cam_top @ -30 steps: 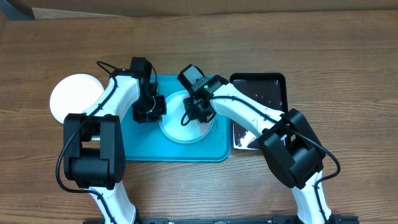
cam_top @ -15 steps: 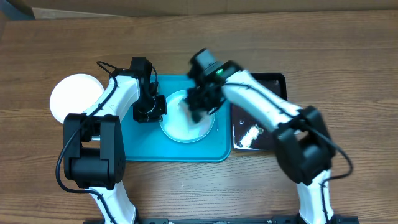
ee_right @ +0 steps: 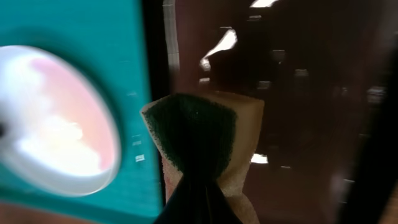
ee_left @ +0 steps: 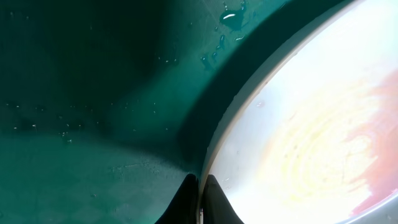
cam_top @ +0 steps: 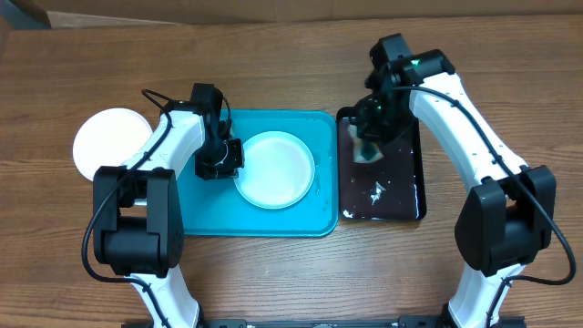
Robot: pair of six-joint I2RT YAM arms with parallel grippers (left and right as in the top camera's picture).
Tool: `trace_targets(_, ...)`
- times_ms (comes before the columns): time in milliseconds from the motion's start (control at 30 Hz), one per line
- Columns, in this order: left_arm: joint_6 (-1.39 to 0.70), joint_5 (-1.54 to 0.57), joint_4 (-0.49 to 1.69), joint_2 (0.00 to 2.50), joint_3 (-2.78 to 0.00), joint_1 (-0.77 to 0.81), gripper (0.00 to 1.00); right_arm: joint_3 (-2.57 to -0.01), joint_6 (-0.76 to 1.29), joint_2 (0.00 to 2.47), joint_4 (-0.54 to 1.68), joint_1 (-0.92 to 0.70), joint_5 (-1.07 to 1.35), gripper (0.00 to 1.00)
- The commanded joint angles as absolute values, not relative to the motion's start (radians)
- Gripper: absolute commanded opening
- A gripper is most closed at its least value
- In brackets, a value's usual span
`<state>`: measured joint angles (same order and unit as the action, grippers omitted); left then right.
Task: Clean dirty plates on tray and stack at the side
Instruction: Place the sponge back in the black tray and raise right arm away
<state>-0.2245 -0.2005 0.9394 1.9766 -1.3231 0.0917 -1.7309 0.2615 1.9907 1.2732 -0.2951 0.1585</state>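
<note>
My right gripper is hanging near the edge between both trays, so next it should move away from the turquoise tray (cam_top: 200, 205) and lower the sponge (cam_top: 368, 151) onto the black tray's middle.
A white plate (cam_top: 274, 169) lies on the turquoise tray (cam_top: 200, 205). My left gripper (cam_top: 224, 159) is shut on this plate's left rim; in the left wrist view the two fingers (ee_left: 199, 202) pinch the rim of the plate (ee_left: 311, 143), which has a pinkish smear. My right gripper (cam_top: 369, 137) is shut on a green and tan sponge (cam_top: 368, 151) above the black tray (cam_top: 410, 205); in the right wrist view the sponge (ee_right: 202, 134) is squeezed between the fingers (ee_right: 199, 199). A second white plate (cam_top: 105, 141) rests on the table at the left. No pale blue plate is in view.
The black tray is wet and glossy, with white glints of reflected light (cam_top: 375, 191). It stands right against the turquoise tray's right edge. Bare wooden table (cam_top: 273, 273) lies in front of both trays and behind them.
My right arm has lifted the sponge off the plate and swung it right, over the black tray. The left gripper has stayed on the plate's rim.
</note>
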Motion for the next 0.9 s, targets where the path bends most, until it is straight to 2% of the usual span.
trace_targets(0,-0.209,-0.207,0.937,1.948,-1.343,0.101,0.06,-1.685,0.266,1.975,1.272,-0.288,-0.009,0.04)
trace_targets(267,-0.209,-0.207,0.937,1.948,-1.343,0.101,0.06,-1.486,0.270,1.975,1.065,-0.287,-0.090,0.04)
trace_targets(300,-0.209,-0.207,0.937,1.948,-1.343,0.101,0.06,-1.467,0.270,1.976,1.039,-0.287,-0.090,0.06)
trace_targets(333,-0.209,-0.207,0.937,1.948,-1.343,0.101,0.06,-1.441,0.270,1.976,1.003,-0.287,-0.089,0.13)
trace_targets(367,-0.209,-0.207,0.937,1.948,-1.343,0.101,0.06,-1.420,0.270,1.976,0.975,-0.287,-0.089,0.25)
trace_targets(400,-0.209,-0.207,0.937,1.948,-1.343,0.101,0.06,-1.404,0.270,1.976,0.953,-0.287,-0.089,0.44)
trace_targets(433,-0.209,-0.207,0.937,1.948,-1.343,0.101,0.06,-1.398,0.270,1.976,0.946,-0.287,-0.088,0.56)
trace_targets(467,-0.209,-0.207,0.937,1.948,-1.343,0.101,0.07,-1.398,0.269,1.976,0.946,-0.287,-0.085,0.62)
trace_targets(533,-0.209,-0.207,0.937,1.948,-1.343,0.101,0.13,-1.415,0.269,1.971,0.955,-0.287,-0.084,0.70)
trace_targets(633,-0.209,-0.207,0.937,1.948,-1.343,0.101,0.20,-1.483,0.268,1.962,1.007,-0.280,-0.085,0.75)
trace_targets(700,-0.209,-0.207,0.937,1.948,-1.343,0.101,0.22,-1.551,0.269,1.956,1.059,-0.270,-0.086,0.77)
trace_targets(867,-0.209,-0.207,0.937,1.948,-1.343,0.101,0.27,-1.681,0.279,1.954,1.129,-0.204,-0.086,0.93)
